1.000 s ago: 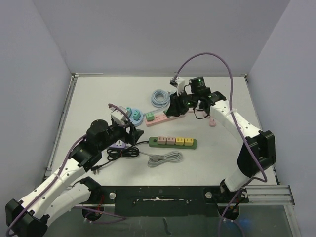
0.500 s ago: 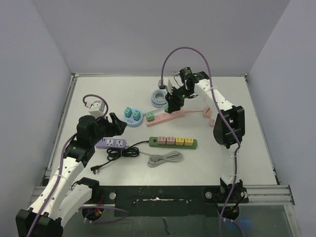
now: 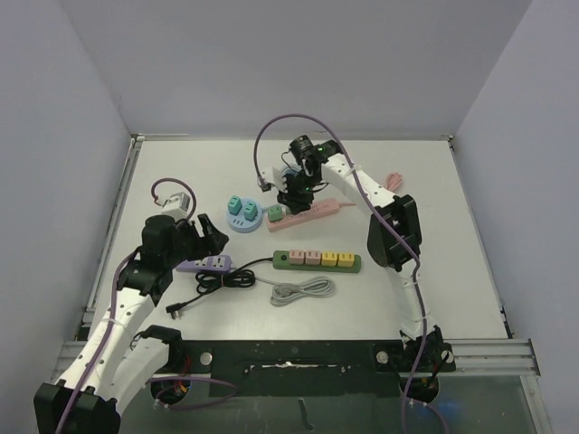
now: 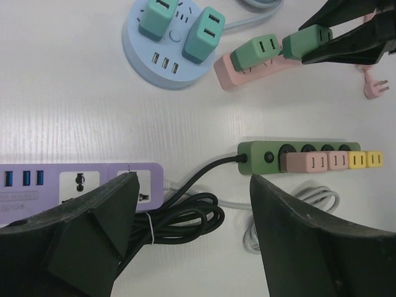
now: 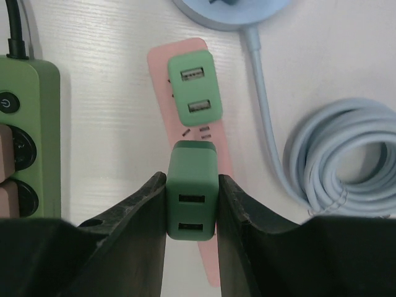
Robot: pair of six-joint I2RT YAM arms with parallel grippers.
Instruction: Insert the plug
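The slots of the socket beside the lighter green charger are empty. My right gripper should next move down and toward that charger, onto the socket, and let go of the plug.
My right gripper is shut on a dark green plug, a two-port USB charger. It hangs just over the pink power strip, just to the right of a lighter green charger seated in the strip's end socket. From above, the right gripper is over the left end of the pink strip. The left wrist view also catches the held plug. My left gripper is open and holds nothing, above the purple power strip and a black cable bundle.
A green power strip with pink and yellow plugs lies mid-table. A round blue hub carries two teal chargers. Its blue cable coil lies behind the pink strip. A grey cable lies near the front.
The right arm swung left along the pink strip, carrying the green plug to its left end. The left arm drew back to the left, over the purple strip, and stayed open.
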